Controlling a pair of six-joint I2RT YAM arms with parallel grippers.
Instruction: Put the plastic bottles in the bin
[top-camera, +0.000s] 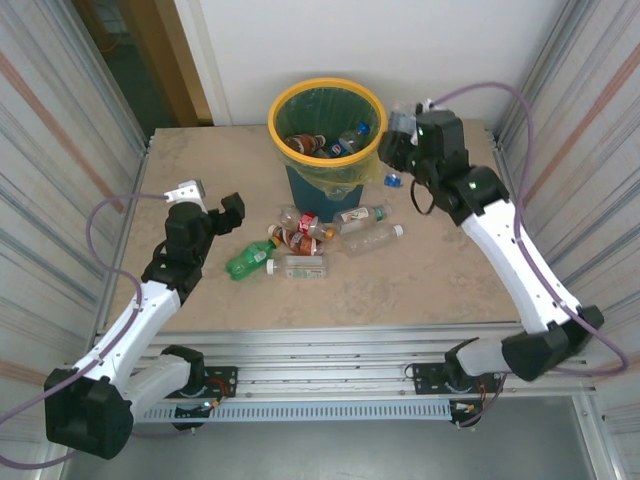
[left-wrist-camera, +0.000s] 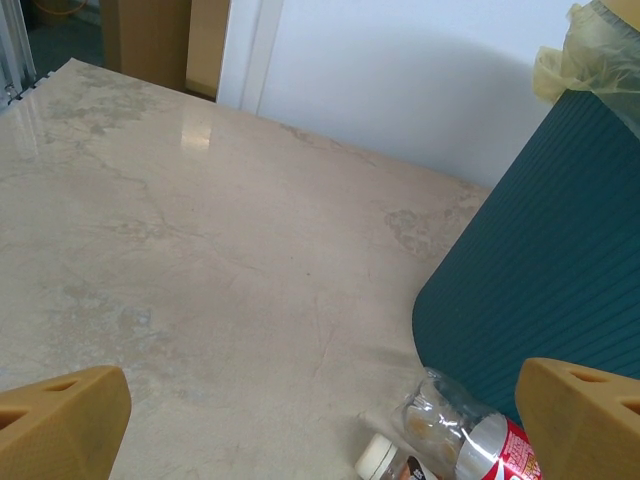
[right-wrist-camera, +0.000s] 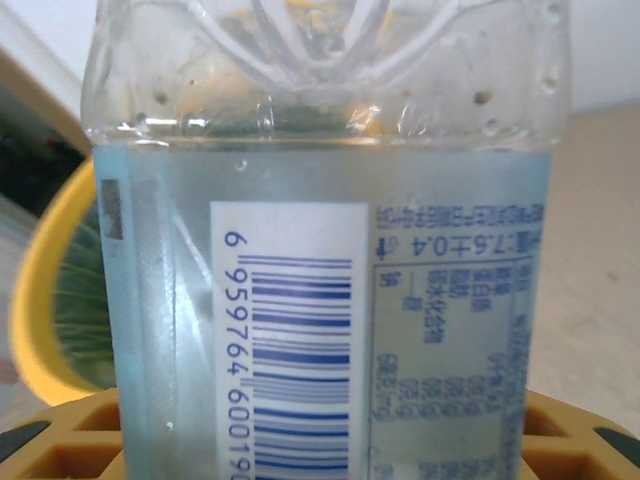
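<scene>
The bin's opening (top-camera: 322, 122) (right-wrist-camera: 75, 285) is beside my right gripper, past the bin's yellow rim, so next my right gripper should swing the clear bottle sideways over that rim and release it there.
The bin (top-camera: 290, 93), dark teal with a yellow rim and a green liner, stands at the back middle and holds several plastic bottles (top-camera: 322, 143). My right gripper (top-camera: 398, 146) is just right of the rim, shut on a clear bottle (top-camera: 404, 118). Close up, that bottle (right-wrist-camera: 330, 250) shows a pale blue barcode label between my yellow fingers (right-wrist-camera: 70, 445), with the bin rim (right-wrist-camera: 40, 320) behind it. More bottles lie in front of the bin: a green one (top-camera: 248, 262), a cola one (top-camera: 300, 232) and clear ones (top-camera: 372, 238). My left gripper (top-camera: 212, 200) hangs open to their left.
In the left wrist view, the open left gripper (left-wrist-camera: 320, 430) faces bare table, with the bin wall (left-wrist-camera: 540, 290) to its right and a red-labelled clear bottle (left-wrist-camera: 470, 440) at the bin's foot. Metal frame walls stand on both sides of the table (top-camera: 450, 280).
</scene>
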